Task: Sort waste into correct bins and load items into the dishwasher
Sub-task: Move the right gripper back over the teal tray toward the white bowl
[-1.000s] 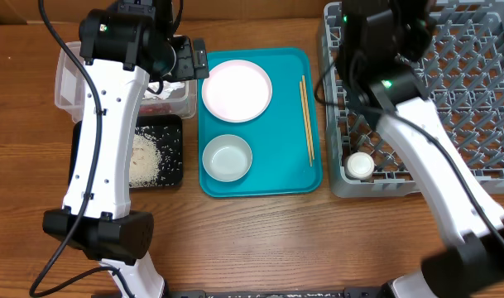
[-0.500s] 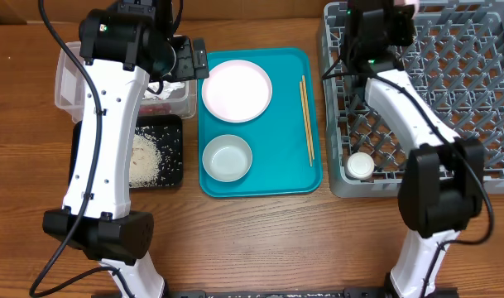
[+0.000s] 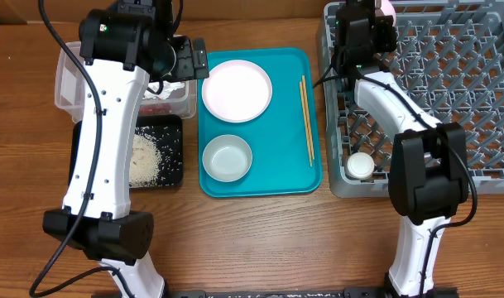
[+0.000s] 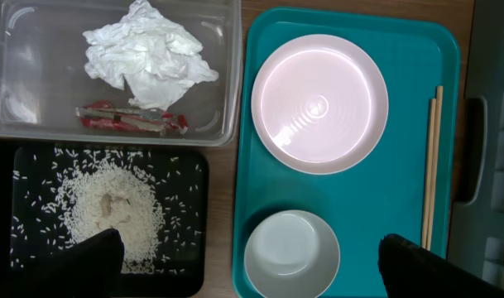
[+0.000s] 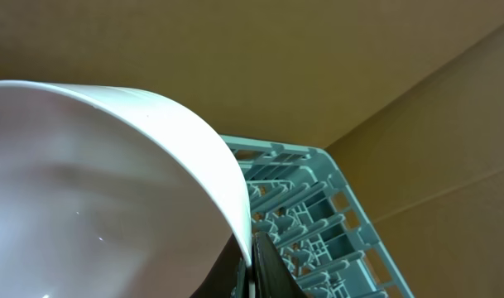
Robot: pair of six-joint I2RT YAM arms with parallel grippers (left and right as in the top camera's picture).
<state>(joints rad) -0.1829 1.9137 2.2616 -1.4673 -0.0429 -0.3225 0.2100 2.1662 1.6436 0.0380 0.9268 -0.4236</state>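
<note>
Next, my right gripper lowers and moves left in the overhead view over the rack's far tray-side corner (image 3: 329, 18) to release the bowl's rim, since the cup occupies the rack's near corner.
My right gripper (image 3: 369, 23) is shut on the rim of a white bowl (image 5: 94, 190), held tilted over the far left corner of the grey dish rack (image 3: 467, 99); the fingers pinch the rim (image 5: 253, 266). My left gripper (image 3: 188, 60) is open and empty, high above the clear tub (image 3: 65, 79) and teal tray; in the wrist view (image 4: 252, 265) its fingertips flank the second white bowl (image 4: 291, 252). The white plate (image 4: 319, 103) and chopsticks (image 4: 431, 165) lie on the teal tray. The napkin (image 4: 144, 54) and wrapper (image 4: 132, 120) lie in the tub. Rice (image 4: 111, 207) lies in the black tray (image 3: 173, 132).
A small white cup (image 3: 359, 165) stands in the rack's near left corner. The teal tray (image 3: 264, 182) lies between the bins and the rack. Brown cardboard walls (image 5: 318, 66) stand behind the rack. The rack's pegs (image 5: 318, 215) show below the held bowl.
My right arm has swung back toward the rack's far left corner with the bowl in its grip. The left arm has not moved.
</note>
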